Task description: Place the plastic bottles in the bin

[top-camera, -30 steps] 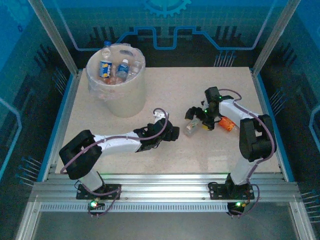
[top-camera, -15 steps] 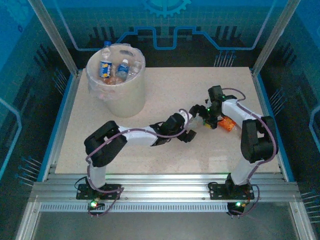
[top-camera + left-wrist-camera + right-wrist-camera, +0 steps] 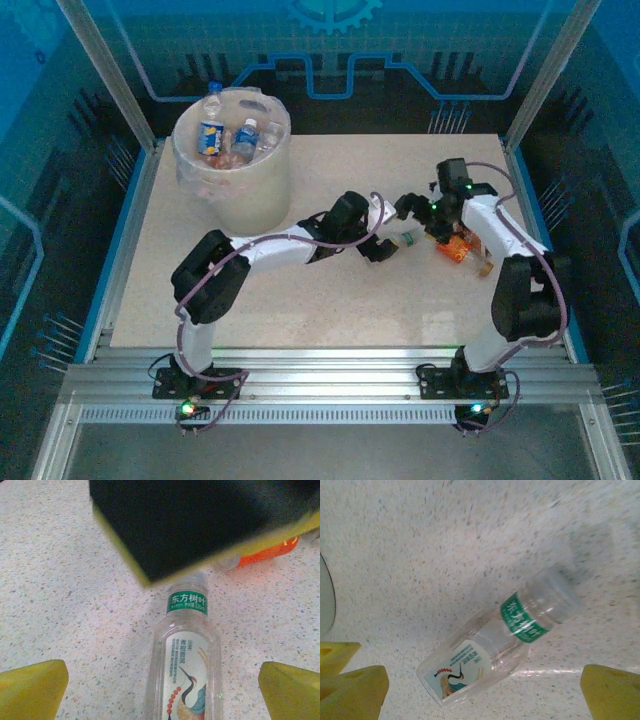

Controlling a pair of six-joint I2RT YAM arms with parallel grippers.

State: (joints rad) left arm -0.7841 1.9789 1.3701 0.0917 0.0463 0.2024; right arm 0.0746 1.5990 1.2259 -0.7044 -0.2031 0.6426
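Observation:
The clear bottle's labelled body [image 3: 186,677] lies below my left gripper, already lined up between its open yellow fingers. The gripper lowers them around it next and closes.
A clear plastic bottle [image 3: 185,665] with a green neck band and a crane label lies on its side on the table. My left gripper [image 3: 162,692] is open and straddles it, one yellow fingertip on each side, not touching. My right gripper [image 3: 482,692] hangs open just above the same bottle [image 3: 495,650]. From above, the left gripper [image 3: 388,243] and the right gripper [image 3: 412,208] meet over that bottle [image 3: 403,239]. An orange bottle [image 3: 452,248] lies just to the right. The bin [image 3: 250,205] stands at the far left with several bottles [image 3: 212,135] inside.
A black, yellow-edged finger of the right gripper [image 3: 200,525] hangs close over the bottle's cap in the left wrist view. The orange bottle [image 3: 270,552] lies just beyond it. Open speckled tabletop [image 3: 330,310] stretches in front of the arms.
My left arm has swung from the table's middle rightward to the clear bottle. The right gripper has drawn back and to the right. Both stayed open.

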